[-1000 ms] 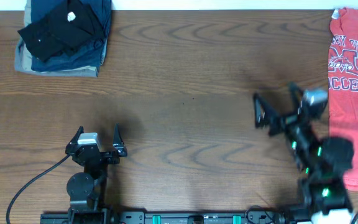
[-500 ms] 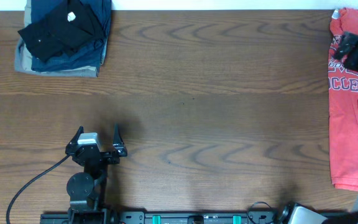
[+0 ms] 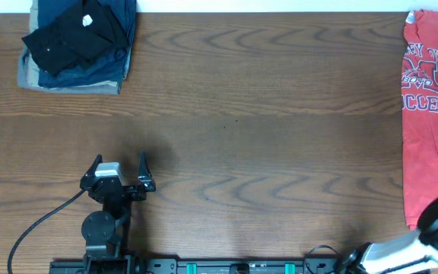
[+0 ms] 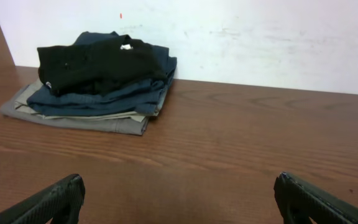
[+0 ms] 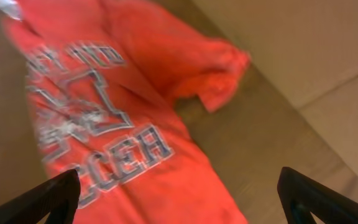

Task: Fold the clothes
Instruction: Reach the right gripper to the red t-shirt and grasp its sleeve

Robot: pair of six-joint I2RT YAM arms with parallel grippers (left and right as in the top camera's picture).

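Note:
One sleeve is crumpled. I should next move my right gripper down over that sleeve's rolled hem (image 5: 220,92), which is below my right gripper and to its right in the wrist view.
The orange-red T-shirt (image 3: 430,114) lies lettering-up along the table's right edge, partly out of the overhead frame. In the right wrist view the T-shirt (image 5: 104,118) fills the left and middle, with one sleeve crumpled toward the upper right. My right gripper (image 5: 179,205) is open and empty, hovering above the shirt's lower part and the table beside it. In the overhead view only the right arm's base (image 3: 432,236) and a dark bit at the right edge show. My left gripper (image 3: 120,164) is open and empty, low over the front left of the table, also in the left wrist view (image 4: 179,205).
A stack of folded black, navy and khaki garments (image 3: 78,46) sits at the back left corner, also in the left wrist view (image 4: 98,81), against a white wall. A black cable (image 3: 36,228) runs from the left arm. The wood table (image 3: 265,114) spans the middle.
My right arm has swung from the table's right-middle out to the right edge, over the T-shirt, and mostly left the overhead view. The left arm has not moved.

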